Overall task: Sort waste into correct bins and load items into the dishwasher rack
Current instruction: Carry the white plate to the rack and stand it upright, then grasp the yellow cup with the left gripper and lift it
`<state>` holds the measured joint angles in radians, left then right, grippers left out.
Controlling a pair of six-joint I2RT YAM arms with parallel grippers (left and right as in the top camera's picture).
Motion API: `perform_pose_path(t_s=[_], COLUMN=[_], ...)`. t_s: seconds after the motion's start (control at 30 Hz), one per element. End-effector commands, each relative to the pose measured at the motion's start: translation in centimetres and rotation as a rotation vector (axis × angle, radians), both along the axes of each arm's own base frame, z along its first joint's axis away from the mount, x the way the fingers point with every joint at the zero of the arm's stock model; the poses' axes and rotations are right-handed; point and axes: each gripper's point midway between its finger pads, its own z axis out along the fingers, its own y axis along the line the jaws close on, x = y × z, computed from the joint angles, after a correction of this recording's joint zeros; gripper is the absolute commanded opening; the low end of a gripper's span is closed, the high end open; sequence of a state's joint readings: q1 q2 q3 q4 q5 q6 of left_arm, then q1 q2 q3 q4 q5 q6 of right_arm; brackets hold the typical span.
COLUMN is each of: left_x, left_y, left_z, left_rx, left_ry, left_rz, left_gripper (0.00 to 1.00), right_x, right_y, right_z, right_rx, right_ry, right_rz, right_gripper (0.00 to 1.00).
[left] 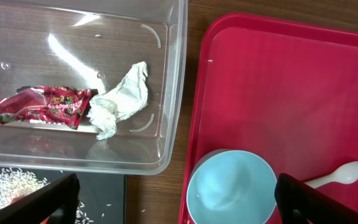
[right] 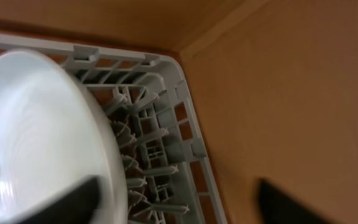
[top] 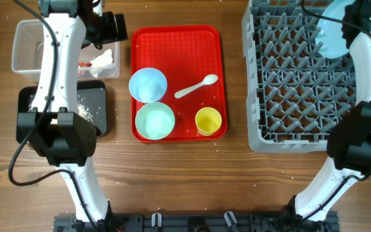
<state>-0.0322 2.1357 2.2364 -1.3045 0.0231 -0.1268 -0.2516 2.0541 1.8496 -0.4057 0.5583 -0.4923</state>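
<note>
My left gripper swings back to the open yellow cup next, across to the right in the overhead view, and down onto its far rim (top: 204, 110).
My left gripper (top: 111, 27) (left: 179, 208) is open and empty, above the gap between the clear tub (top: 28, 45) (left: 166, 74) and the red tray. The tub holds the red wrapper (left: 42, 106) and the white tissue (left: 120, 99). Rice grains (top: 85, 111) (left: 5, 186) lie in the black tray (top: 98, 96). The carrot and the brown lump are hidden. Two pale bowls (top: 148, 84) (top: 154, 120), the white spoon (top: 197, 86) (left: 340, 174) and the yellow cup (top: 208, 120) sit on the red tray. The pale blue plate (top: 333, 32) (right: 36, 137) stands on edge in the grey rack (top: 295, 77) (right: 160, 149). My right gripper (right: 179, 199) is open beside it.
The flat red tray (top: 176, 45) (left: 278, 87) lies between the bins and the rack. My left arm crosses over the tub and the black tray. A few loose rice grains lie on the wooden table near the black tray (left: 107, 205).
</note>
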Motion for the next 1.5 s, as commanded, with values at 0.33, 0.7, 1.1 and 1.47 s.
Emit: perform_pose_path(t_s=[0.33, 0.7, 1.1, 1.47], left_x=[-0.1, -6.8, -18.8, -16.0], left_y=[0.4, -17.6, -25.7, -25.5], left_z=[0.5, -0.7, -12.1, -11.0], left_rx=[0.006, -0.049, 0.04, -0.06], left_ry=[-0.009, 0.101, 0.385, 0.303], left_rz=[0.021, -0.575, -0.915, -0.796], left_gripper=[1.0, 1.0, 0.87, 0.04], right_x=[-10.2, -10.8, -10.2, -11.4], right_y=[37.0, 32.5, 25.6, 27.1], right_z=[0.9, -1.3, -2.2, -1.8], right_rx=[0.957, 1.135, 1.054, 1.158], right_ry=[0.307, 0.362, 0.314, 0.35], right_rz=[0.788, 0.599, 0.438, 0.483], right_gripper=[0.91, 0.82, 0.83, 0.82])
